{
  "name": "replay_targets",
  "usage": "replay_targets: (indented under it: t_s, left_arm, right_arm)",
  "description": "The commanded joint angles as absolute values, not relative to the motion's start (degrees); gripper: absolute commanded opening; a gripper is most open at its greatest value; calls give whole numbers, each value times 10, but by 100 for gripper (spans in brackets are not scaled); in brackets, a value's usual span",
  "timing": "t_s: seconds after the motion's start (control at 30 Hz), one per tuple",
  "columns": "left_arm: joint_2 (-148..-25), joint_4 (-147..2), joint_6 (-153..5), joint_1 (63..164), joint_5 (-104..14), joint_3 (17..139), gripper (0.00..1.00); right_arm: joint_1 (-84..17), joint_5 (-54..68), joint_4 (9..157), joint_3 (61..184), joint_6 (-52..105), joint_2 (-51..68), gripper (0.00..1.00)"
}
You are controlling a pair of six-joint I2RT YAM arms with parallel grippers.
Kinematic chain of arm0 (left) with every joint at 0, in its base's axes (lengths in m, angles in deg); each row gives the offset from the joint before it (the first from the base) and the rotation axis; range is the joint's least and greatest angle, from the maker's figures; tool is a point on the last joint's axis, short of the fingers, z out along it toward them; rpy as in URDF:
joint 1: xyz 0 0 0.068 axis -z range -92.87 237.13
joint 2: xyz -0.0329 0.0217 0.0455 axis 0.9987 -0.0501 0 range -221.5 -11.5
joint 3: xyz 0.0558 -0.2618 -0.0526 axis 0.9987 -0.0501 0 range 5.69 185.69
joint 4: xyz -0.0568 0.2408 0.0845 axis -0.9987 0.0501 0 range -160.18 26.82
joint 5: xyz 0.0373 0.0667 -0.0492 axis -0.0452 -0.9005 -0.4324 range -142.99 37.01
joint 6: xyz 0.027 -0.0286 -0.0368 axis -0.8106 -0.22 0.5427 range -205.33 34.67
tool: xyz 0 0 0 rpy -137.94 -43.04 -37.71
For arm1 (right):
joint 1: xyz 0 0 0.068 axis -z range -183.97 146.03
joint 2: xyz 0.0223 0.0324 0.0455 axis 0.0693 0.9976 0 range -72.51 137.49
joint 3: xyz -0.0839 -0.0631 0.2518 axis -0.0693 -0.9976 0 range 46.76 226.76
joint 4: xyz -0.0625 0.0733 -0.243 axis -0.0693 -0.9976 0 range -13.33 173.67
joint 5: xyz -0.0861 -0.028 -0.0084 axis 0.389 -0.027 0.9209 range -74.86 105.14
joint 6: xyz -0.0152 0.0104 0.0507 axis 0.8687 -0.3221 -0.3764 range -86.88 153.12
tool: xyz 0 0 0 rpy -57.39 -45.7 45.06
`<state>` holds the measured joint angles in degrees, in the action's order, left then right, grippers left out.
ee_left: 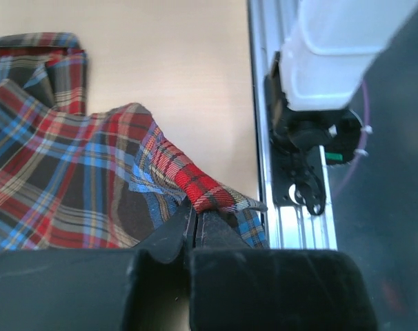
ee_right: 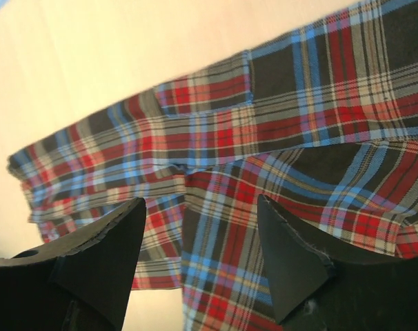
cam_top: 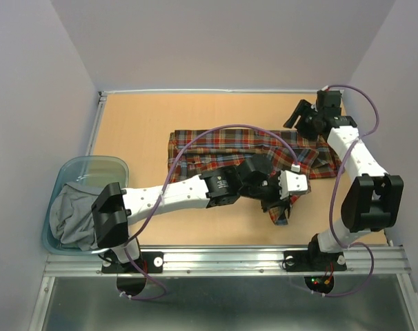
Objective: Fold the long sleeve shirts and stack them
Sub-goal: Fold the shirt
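Observation:
The robot's left gripper should move outward, to the left in the top view, and let go over the far part of the shirt.
A red, navy and brown plaid long sleeve shirt (cam_top: 216,148) lies spread across the middle of the table. My left gripper (cam_top: 276,205) reaches over to its near right part and is shut on a bunched red fold of the shirt (ee_left: 209,193), lifting that corner off the table. My right gripper (cam_top: 300,114) hovers at the far right, above the shirt's right end. In the right wrist view its fingers (ee_right: 98,255) stand wide apart over flat plaid cloth (ee_right: 278,124), with nothing between them.
A translucent blue-green bin (cam_top: 116,165) at the near left holds a grey garment (cam_top: 71,210). The metal rail (ee_left: 292,227) of the table's near edge runs just beside the held fold. Bare wood (cam_top: 140,117) shows around the shirt.

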<state>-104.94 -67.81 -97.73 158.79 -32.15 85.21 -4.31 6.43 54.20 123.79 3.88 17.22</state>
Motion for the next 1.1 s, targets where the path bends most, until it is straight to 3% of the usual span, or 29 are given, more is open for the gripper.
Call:
replay_targets:
  t_s: [0.0,0.3,0.5,0.7,1.07]
  left_arm:
    - [-1053,-632,-1014,1591,-271,890,0]
    - [-1074,-645,-984,1583,-280,909,0]
    - [-1102,-680,-899,1541,-311,955,0]
    - [-1124,-791,-709,1381,-253,939,0]
    - [-1169,-940,-420,1209,-192,836,0]
  right_arm:
    - [-42,85,562,1209,65,199,70]
    - [-42,100,581,1180,77,251,67]
    - [-42,132,580,1187,89,200,68]
    - [-41,206,574,1187,103,93,72]
    - [-42,216,570,1137,131,9,74]
